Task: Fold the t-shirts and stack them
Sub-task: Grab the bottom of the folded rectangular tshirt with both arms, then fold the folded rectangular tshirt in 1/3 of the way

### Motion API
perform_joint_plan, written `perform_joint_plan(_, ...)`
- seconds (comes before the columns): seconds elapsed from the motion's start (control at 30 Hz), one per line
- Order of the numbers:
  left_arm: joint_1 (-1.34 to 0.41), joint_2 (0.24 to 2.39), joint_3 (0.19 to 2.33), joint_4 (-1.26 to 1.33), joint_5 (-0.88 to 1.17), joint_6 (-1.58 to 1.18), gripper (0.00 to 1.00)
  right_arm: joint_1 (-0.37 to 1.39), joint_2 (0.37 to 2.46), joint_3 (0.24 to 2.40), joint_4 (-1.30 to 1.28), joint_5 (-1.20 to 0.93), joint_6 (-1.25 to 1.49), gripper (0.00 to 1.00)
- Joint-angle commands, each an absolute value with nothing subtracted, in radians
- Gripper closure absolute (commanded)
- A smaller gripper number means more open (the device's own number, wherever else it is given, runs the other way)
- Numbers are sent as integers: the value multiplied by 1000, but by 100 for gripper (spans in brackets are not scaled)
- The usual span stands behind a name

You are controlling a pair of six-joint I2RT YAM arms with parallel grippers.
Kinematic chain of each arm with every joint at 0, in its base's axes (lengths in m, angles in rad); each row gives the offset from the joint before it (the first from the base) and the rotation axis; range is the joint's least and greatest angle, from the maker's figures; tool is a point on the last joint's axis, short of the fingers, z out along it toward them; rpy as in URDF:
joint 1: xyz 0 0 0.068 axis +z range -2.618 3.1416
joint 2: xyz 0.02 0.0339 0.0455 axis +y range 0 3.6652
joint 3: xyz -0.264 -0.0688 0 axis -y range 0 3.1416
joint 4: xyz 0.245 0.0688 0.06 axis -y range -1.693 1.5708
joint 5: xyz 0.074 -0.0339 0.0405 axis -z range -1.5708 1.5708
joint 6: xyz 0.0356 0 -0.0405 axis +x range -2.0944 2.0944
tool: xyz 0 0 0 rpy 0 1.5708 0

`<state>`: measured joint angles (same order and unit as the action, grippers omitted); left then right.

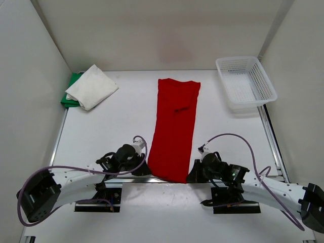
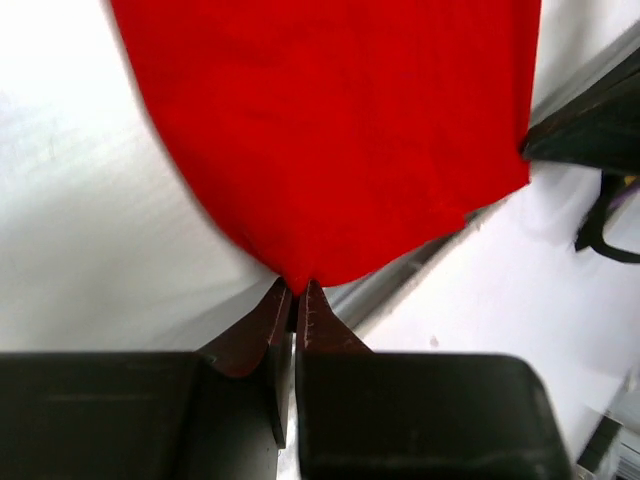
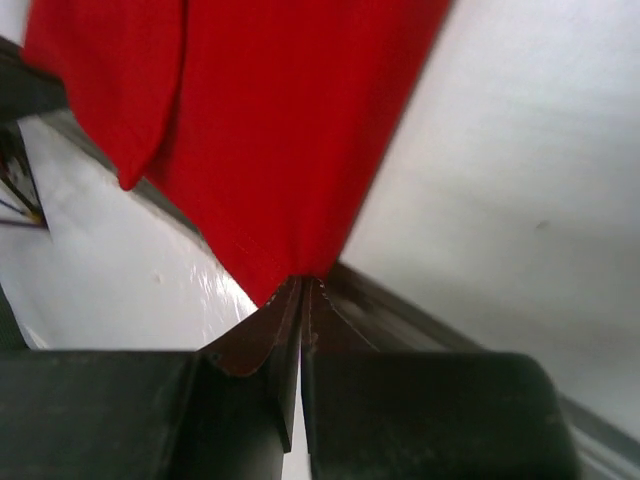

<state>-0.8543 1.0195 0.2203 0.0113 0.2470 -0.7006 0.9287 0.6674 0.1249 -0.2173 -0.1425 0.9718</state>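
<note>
My left gripper lifts its corner of the red t-shirt (image 1: 174, 129) next, carries that corner outward onto the red t-shirt's middle, then opens there.
The red t-shirt (image 1: 174, 129) lies as a long narrow strip down the middle of the table, its near end at the front edge. My left gripper (image 1: 146, 170) is shut on the near left corner of the red t-shirt (image 2: 330, 140), the cloth pinched at its fingertips (image 2: 297, 290). My right gripper (image 1: 191, 176) is shut on the near right corner of the red t-shirt (image 3: 270, 130). A folded white t-shirt (image 1: 92, 86) rests on a folded green t-shirt (image 1: 72, 91) at the back left.
A white plastic mesh basket (image 1: 246, 82) stands at the back right. A metal rail (image 1: 271, 139) runs along the table's right side. White walls close in the left, back and right.
</note>
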Motion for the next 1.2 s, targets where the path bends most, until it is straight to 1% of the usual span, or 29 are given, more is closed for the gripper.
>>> perform_joint_plan(0.0,-861,931,193,-57,271,-744,100,1024,650,156,-250,-81,1051,100)
perform_joint_plan(0.03,-864,893,192,-63,282,-758,100,1051,637,179,-273,-74,1064,100)
perform_joint_plan(0.13,-865,781,215,-138,281,-801,100,1045,604,238,-321,-54,1048,100)
perform_joint_plan(0.2,-824,752,262,-167,305,-782,100,993,600,284,-331,-75,976,100)
perform_joint_plan(0.23,-790,761,314,-181,313,-773,100,921,612,293,-325,-92,948,100)
perform_joint_plan(0.3,-753,839,395,-190,322,-730,100,746,650,322,-298,-190,843,100)
perform_joint_plan(0.33,-730,869,446,-181,321,-721,100,701,670,333,-270,-245,816,100)
perform_joint_plan(0.37,-720,932,506,-172,331,-694,100,616,702,348,-259,-268,766,100)
perform_joint_plan(0.4,-695,969,534,-170,336,-680,100,582,722,371,-244,-306,717,100)
perform_joint_plan(0.47,-646,1104,628,-134,362,-657,100,453,817,429,-229,-340,642,100)
perform_joint_plan(0.5,-615,1139,661,-124,353,-641,100,433,840,469,-218,-344,599,100)
perform_joint_plan(0.6,-560,1371,825,-110,328,-609,100,296,981,547,-139,-394,545,100)
perform_joint_plan(0.67,-529,1484,963,-115,331,-606,100,261,1111,607,-94,-376,523,100)
perform_joint_plan(0.7,-526,1561,997,-123,331,-598,100,247,1150,645,-84,-383,508,100)
perform_joint_plan(0.8,-515,1702,1175,-170,293,-580,100,213,1311,722,-29,-388,502,100)
perform_joint_plan(0.93,-473,1845,1273,-156,276,-598,100,181,1440,816,31,-380,494,100)
perform_joint_plan(1.0,-456,1897,1333,-173,275,-595,100,166,1547,859,32,-390,492,100)
perform_joint_plan(1.1,-440,1971,1384,-172,279,-606,96,140,1638,899,80,-405,502,100)
perform_joint_plan(1.17,-423,1993,1407,-163,259,-613,89,127,1686,913,116,-426,528,99)
